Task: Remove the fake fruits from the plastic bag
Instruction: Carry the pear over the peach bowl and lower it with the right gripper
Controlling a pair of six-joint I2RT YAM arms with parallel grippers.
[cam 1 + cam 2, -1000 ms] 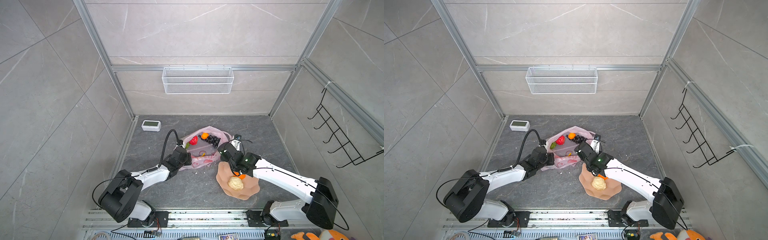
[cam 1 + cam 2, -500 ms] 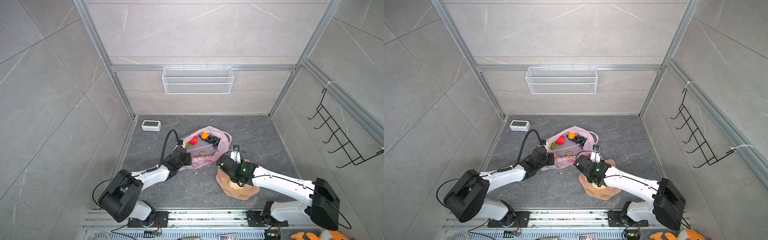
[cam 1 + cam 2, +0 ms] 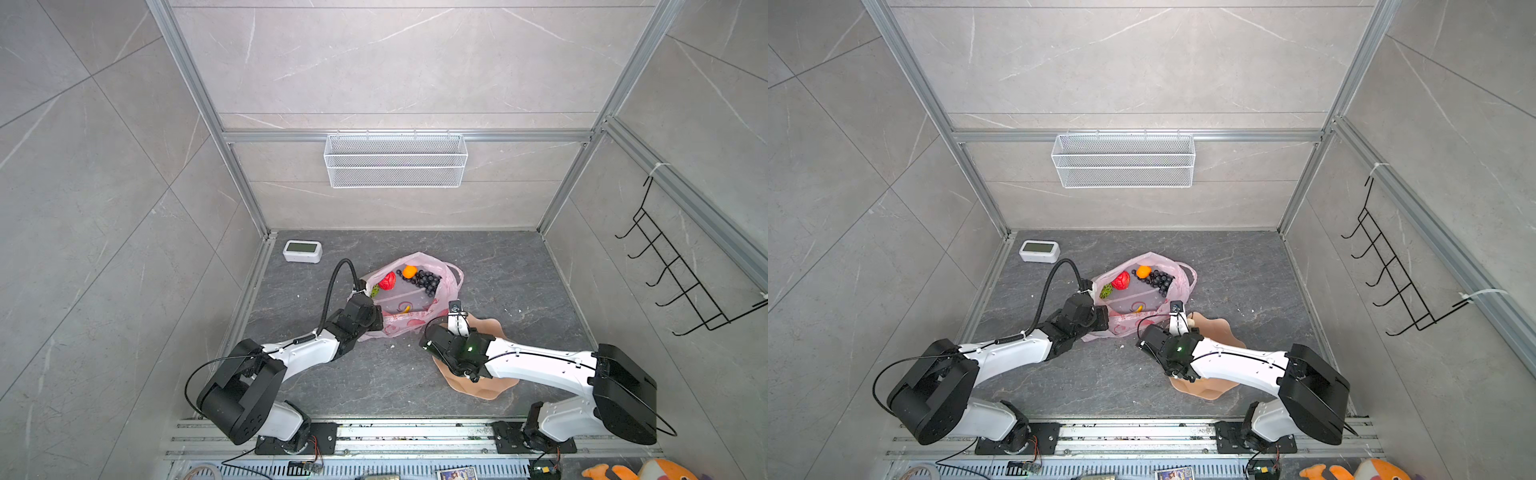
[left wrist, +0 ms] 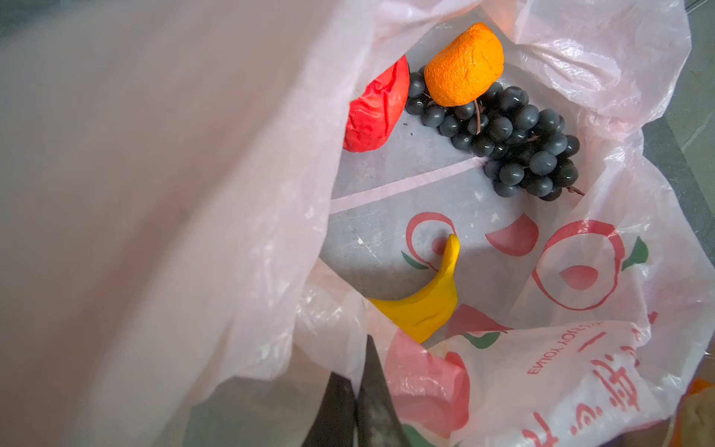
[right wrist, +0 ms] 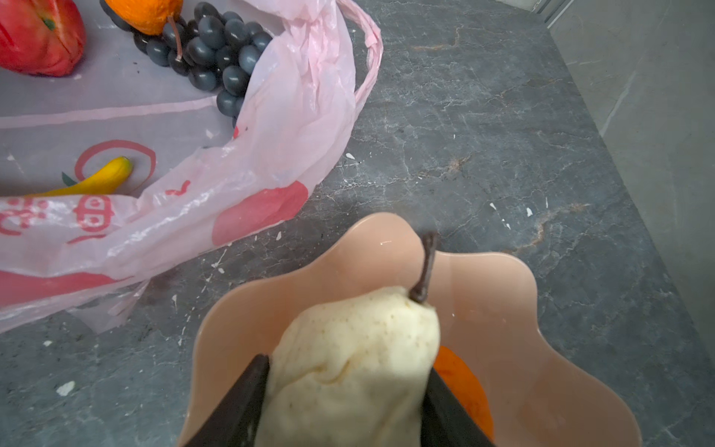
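Note:
The peach dish is just below, so the robot's right gripper will next lower the cream pear onto the dish's bottom (image 3: 1203,328) beside the second orange and let go of it there.
The plastic bag (image 3: 415,320) lies open mid-floor in both top views. Inside it lie fake fruits: an orange (image 4: 464,65), a red apple (image 4: 377,112), a dark grape bunch (image 4: 518,143), a yellow banana (image 4: 425,305) and a green ball (image 3: 375,291). My left gripper (image 4: 356,371) is shut on the bag's near rim, with the film pinched between its fingers. My right gripper (image 5: 344,391) is shut on a cream knobbly lump (image 5: 356,356) with a brown stem. It hangs just above the peach dish (image 5: 503,302), where a second orange (image 5: 460,383) lies.
The dish (image 3: 490,386) sits front right of the bag, mostly under my right arm. A white clock (image 3: 302,251) stands at the back left. A wire basket (image 3: 395,160) hangs on the back wall and a hook rack (image 3: 681,282) on the right wall.
My right gripper has moved from the bag's near edge toward the front, over the dish, with the cream lump in it. The left arm has not moved.

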